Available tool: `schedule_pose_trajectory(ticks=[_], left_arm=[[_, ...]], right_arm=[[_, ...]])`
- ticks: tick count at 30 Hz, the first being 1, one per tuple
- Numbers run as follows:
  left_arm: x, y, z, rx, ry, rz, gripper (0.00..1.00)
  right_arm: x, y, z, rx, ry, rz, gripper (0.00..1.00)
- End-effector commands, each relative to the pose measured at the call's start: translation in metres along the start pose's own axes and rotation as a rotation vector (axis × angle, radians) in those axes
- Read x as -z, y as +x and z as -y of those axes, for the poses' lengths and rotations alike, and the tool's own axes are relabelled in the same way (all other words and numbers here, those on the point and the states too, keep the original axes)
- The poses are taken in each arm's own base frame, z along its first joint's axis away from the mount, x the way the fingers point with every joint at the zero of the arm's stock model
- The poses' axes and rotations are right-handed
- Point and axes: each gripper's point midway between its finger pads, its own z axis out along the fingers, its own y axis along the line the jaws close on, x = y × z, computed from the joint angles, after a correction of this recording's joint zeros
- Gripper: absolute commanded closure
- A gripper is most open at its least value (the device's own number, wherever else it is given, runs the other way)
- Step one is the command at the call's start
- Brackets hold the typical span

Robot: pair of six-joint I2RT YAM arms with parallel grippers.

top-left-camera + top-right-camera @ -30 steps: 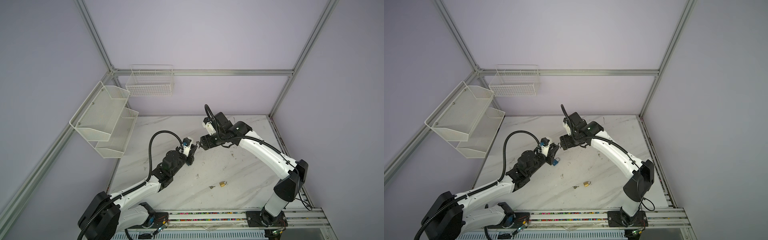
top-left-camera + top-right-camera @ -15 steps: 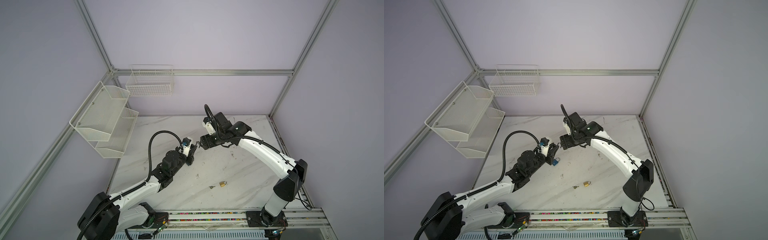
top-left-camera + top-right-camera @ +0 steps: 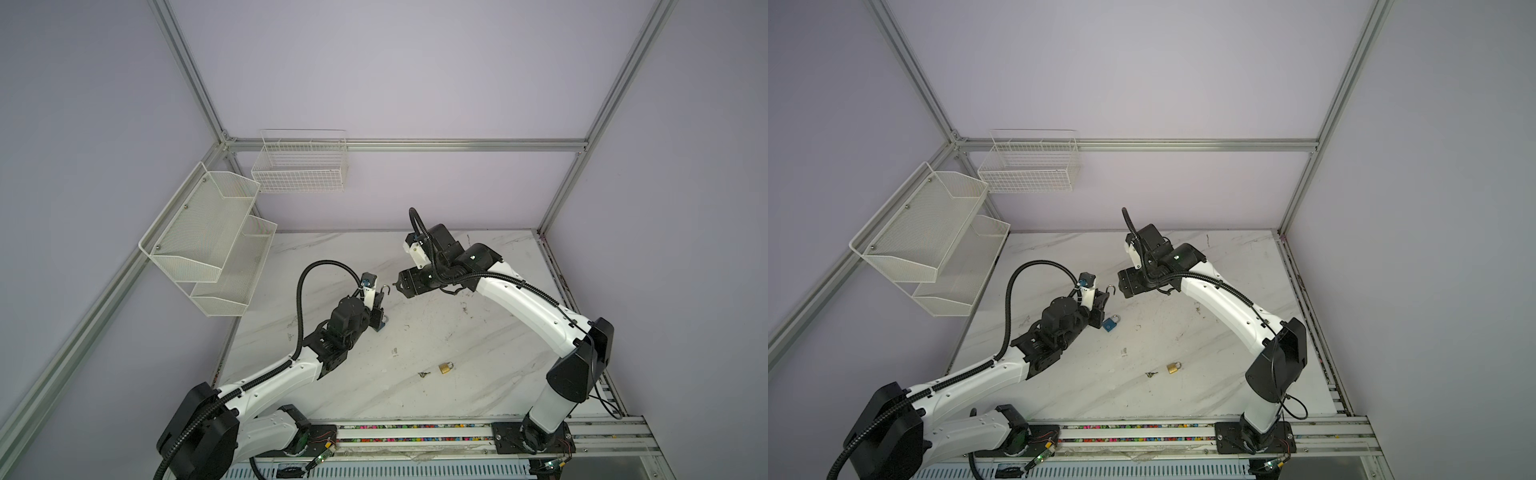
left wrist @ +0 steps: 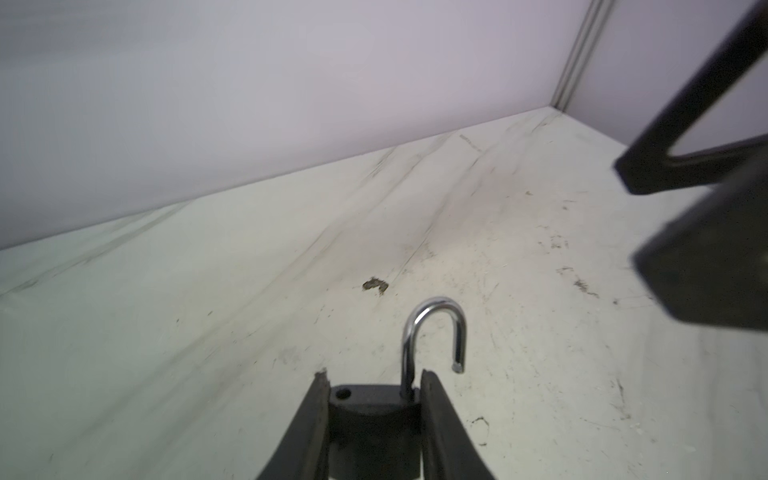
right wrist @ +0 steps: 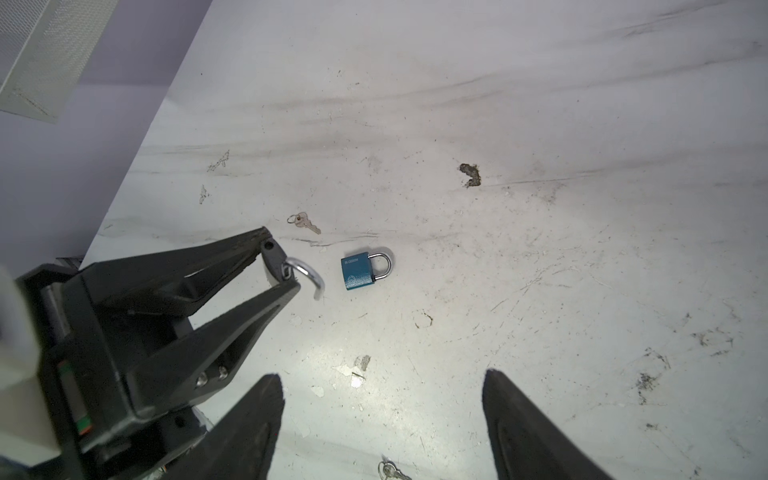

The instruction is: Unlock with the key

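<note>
Next, the left gripper turns fingers-down and lowers the black padlock [image 4: 374,419] onto bare tabletop outward of the blue padlock to release it, as the silver shackle stands open.
My left gripper [image 4: 372,382] is shut on a black padlock [image 4: 374,419], held above the table. Its silver shackle [image 4: 436,328] stands sprung open, one leg free of the body. In both top views that gripper [image 3: 380,297] [image 3: 1102,297] faces my right gripper [image 3: 399,286] [image 3: 1120,286], a short gap apart. My right gripper [image 5: 382,382] is open and holds nothing. One small key [image 5: 305,223] lies on the table beyond the left fingers [image 5: 249,253]. Another key [image 5: 390,471] lies below my right gripper.
A blue padlock [image 5: 365,270] [image 3: 1111,324] lies shut on the marble table [image 3: 478,332] under the left gripper. A brass padlock [image 3: 445,367] with a key [image 3: 423,374] beside it lies nearer the front. White mesh shelves [image 3: 208,241] and a wire basket [image 3: 299,166] hang at back left.
</note>
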Motion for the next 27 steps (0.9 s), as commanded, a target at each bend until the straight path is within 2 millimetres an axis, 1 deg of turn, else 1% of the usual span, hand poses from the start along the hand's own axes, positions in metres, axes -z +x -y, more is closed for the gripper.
schedule_pose_trajectory(ticks=[1,5,7,10,12,16,18,20,22,24,27], left_arm=[[-0.001,-0.024,-0.035,0.118,-0.204,-0.054,1.0],[-0.018,0.01,-0.061,0.231,-0.294,-0.229,1.0],[-0.029,0.023,-0.071,0.285,-0.315,-0.31,1.0],[-0.046,0.048,-0.082,0.354,-0.348,-0.423,1.0],[-0.061,0.049,-0.085,0.397,-0.332,-0.452,1.0],[-0.088,0.039,-0.082,0.419,-0.314,-0.468,1.0],[-0.099,0.041,-0.081,0.437,-0.32,-0.485,1.0],[-0.111,0.046,-0.078,0.46,-0.314,-0.505,1.0],[-0.121,0.056,-0.074,0.482,-0.325,-0.547,1.0],[-0.13,0.06,-0.073,0.496,-0.336,-0.577,1.0],[-0.14,0.072,-0.072,0.499,-0.356,-0.635,1.0]], right_arm=[[-0.005,-0.002,0.008,-0.063,0.011,0.047,0.21],[-0.023,0.004,0.01,-0.157,-0.023,0.079,0.21],[-0.032,0.009,0.016,-0.202,-0.023,0.079,0.21],[-0.041,0.016,0.017,-0.238,-0.054,0.072,0.21],[-0.044,0.018,0.017,-0.249,-0.062,0.077,0.21],[-0.048,0.023,0.022,-0.255,-0.049,0.072,0.21],[-0.049,0.026,0.024,-0.259,-0.04,0.069,0.21],[-0.049,0.028,0.028,-0.263,-0.026,0.069,0.21],[-0.048,0.03,0.032,-0.27,-0.01,0.073,0.21],[-0.048,0.031,0.035,-0.274,-0.003,0.072,0.21],[-0.045,0.031,0.038,-0.281,0.007,0.079,0.21]])
